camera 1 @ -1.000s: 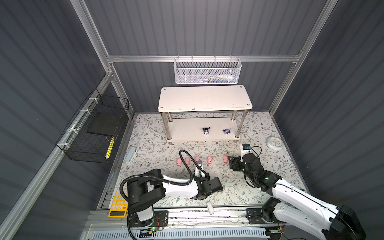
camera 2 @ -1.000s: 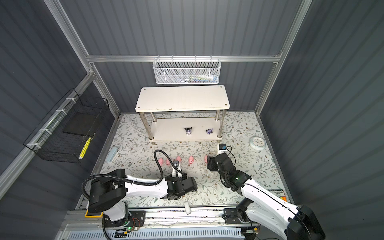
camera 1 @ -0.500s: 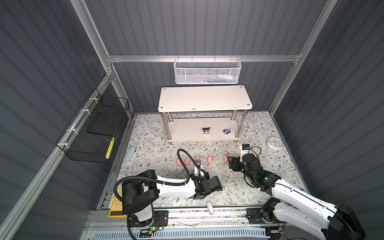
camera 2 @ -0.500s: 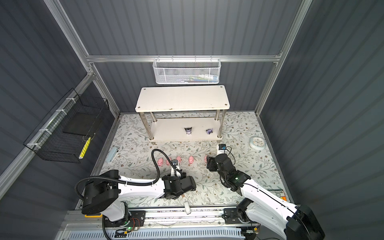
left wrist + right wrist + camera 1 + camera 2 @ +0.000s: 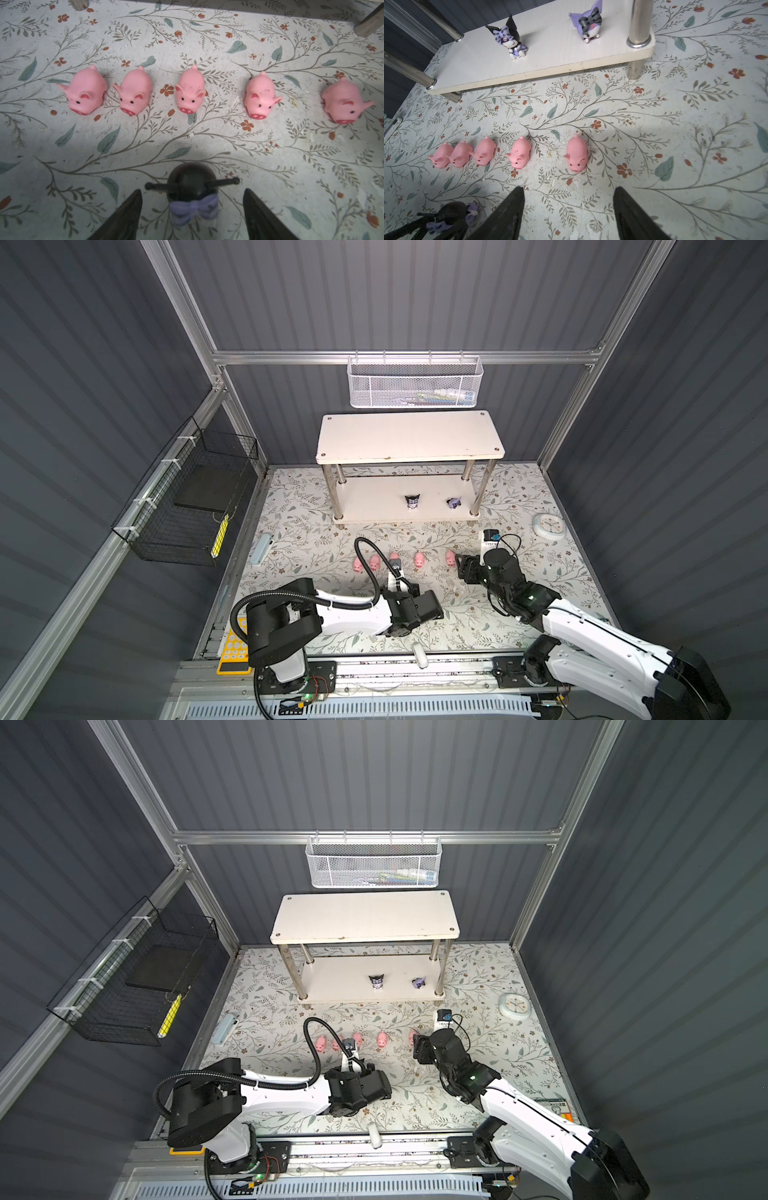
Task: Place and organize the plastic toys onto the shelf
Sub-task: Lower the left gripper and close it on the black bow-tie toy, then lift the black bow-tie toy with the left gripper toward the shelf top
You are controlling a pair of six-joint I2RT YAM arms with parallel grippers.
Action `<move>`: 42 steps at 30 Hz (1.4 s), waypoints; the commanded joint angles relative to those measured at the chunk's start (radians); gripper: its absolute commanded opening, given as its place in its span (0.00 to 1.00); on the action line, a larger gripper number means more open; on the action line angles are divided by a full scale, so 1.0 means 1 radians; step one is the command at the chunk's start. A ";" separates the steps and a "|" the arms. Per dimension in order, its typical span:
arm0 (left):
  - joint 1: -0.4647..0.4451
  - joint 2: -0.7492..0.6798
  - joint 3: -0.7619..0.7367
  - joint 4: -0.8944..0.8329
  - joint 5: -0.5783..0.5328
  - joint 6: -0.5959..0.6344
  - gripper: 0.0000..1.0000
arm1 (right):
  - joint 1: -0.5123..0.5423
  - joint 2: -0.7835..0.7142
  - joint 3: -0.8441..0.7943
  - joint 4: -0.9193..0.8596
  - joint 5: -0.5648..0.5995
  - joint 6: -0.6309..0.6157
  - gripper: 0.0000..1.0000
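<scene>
Next, my left gripper moves down around the dark rounded head [image 5: 192,178] of the black-and-purple figure and closes, as the figure stands just below the open fingers.
Several pink pigs [image 5: 190,93] stand in a row on the floral mat, also seen in a top view [image 5: 419,559] and the right wrist view [image 5: 520,153]. A black-and-purple figure [image 5: 192,193] stands on the mat between the fingers of my left gripper [image 5: 192,199], which is open with a gap on both sides. My right gripper [image 5: 568,193] is open and empty just in front of the rightmost pig [image 5: 576,153]. Two more black-and-purple figures [image 5: 412,502] [image 5: 454,502] stand on the lower board of the shelf [image 5: 409,437].
A white mesh basket [image 5: 413,383] hangs behind the shelf and a black wire basket [image 5: 191,497] on the left wall. A round white clock [image 5: 548,526] lies at the right, a pale blue bar [image 5: 261,548] at the left, and a yellow calculator [image 5: 232,649] at the front left.
My left gripper's jaws have spread apart around the black-and-purple figure, and the left arm has shifted slightly. The right arm has not moved.
</scene>
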 commanded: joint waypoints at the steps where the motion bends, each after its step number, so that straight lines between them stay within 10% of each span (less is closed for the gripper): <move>1: 0.017 0.026 -0.014 0.026 -0.019 0.037 0.73 | -0.006 0.013 -0.008 0.019 -0.001 0.001 0.70; 42: 0.045 0.067 -0.011 0.071 -0.016 0.061 0.41 | -0.020 0.073 -0.006 0.062 -0.037 0.008 0.70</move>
